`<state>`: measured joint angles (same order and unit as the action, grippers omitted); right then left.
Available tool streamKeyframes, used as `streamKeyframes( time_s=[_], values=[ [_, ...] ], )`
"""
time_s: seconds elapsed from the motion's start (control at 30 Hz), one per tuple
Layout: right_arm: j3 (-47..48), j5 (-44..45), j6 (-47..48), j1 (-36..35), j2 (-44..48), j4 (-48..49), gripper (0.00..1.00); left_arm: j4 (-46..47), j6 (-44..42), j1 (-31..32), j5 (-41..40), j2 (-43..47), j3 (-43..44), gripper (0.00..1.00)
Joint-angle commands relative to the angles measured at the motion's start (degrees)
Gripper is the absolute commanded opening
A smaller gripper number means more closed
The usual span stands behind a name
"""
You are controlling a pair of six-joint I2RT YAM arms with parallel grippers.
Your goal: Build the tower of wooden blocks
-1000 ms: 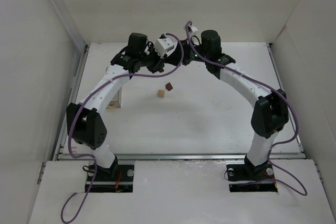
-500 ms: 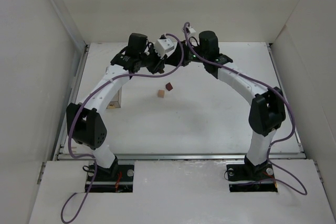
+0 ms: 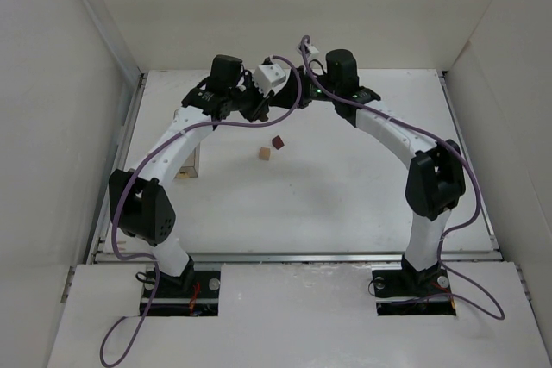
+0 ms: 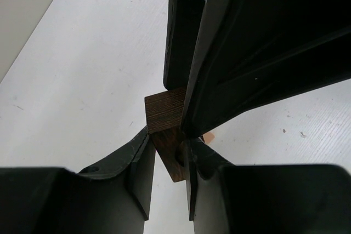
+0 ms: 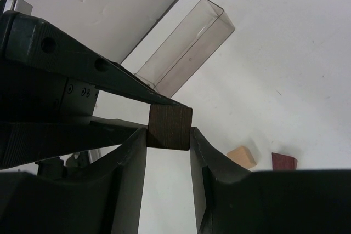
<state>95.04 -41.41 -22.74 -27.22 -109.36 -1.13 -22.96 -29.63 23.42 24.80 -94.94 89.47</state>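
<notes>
The right gripper moves back toward my base and down to bare tabletop by the pale tan cube next, and releases the block there.
The dark brown block is held in the air between both grippers over the back middle of the table. My right gripper is shut on its two sides. My left gripper is shut on the same block, which sits tilted at its fingertips. The right gripper's fingers fill the upper part of the left wrist view. The pale tan cube and the maroon pointed piece lie on the table just in front of the grippers. Both also show in the right wrist view, cube and maroon piece.
A clear rectangular plastic box lies at the left under my left arm, and shows in the right wrist view. White walls enclose the table at the back and both sides.
My right arm has shifted slightly to the left, toward the left gripper. The left arm and the two blocks on the table have not moved.
</notes>
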Motion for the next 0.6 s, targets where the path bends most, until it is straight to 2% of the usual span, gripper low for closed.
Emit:
streamKeyframes(
  time_s=[0.0, 0.07, 0.1, 0.2, 0.37, 0.5, 0.53, 0.57],
  values=[
    [2.25, -5.87, 0.86, -0.81, 0.03, -0.63, 0.22, 3.45, 0.45, 0.13, 0.43, 3.53, 0.53, 0.00],
    [2.25, -6.49, 1.47, -0.81, 0.03, -0.63, 0.05, 3.98, 0.45, 0.13, -0.18, 3.53, 0.53, 0.00],
    [2.25, -6.49, 1.47, -0.81, 0.03, -0.63, 0.00, 3.98, 0.45, 0.13, -0.80, 3.53, 0.53, 0.00],
    [1.20, -7.02, 3.83, -0.81, 0.72, -0.63, 0.00, 4.50, 0.45, 0.13, -0.80, 3.53, 0.53, 0.00],
    [-0.04, -4.21, 8.23, -0.81, 2.22, -2.82, 0.00, 3.89, -0.08, 0.13, 0.52, 3.53, 0.00, 0.07],
    [-0.04, -1.93, 10.26, -0.81, 2.75, -5.46, 0.00, 3.36, -0.61, 0.13, 1.66, 3.53, 0.00, 0.26],
    [-0.04, -1.23, 11.13, -0.81, 2.75, -5.47, 0.00, 2.67, -0.61, 0.13, 2.35, 3.53, 0.00, 0.37],
    [-0.04, 0.17, 12.01, -0.81, 2.75, -6.16, 0.00, 2.66, -1.39, 0.13, 2.88, 3.53, 0.00, 0.41]
  ],
)
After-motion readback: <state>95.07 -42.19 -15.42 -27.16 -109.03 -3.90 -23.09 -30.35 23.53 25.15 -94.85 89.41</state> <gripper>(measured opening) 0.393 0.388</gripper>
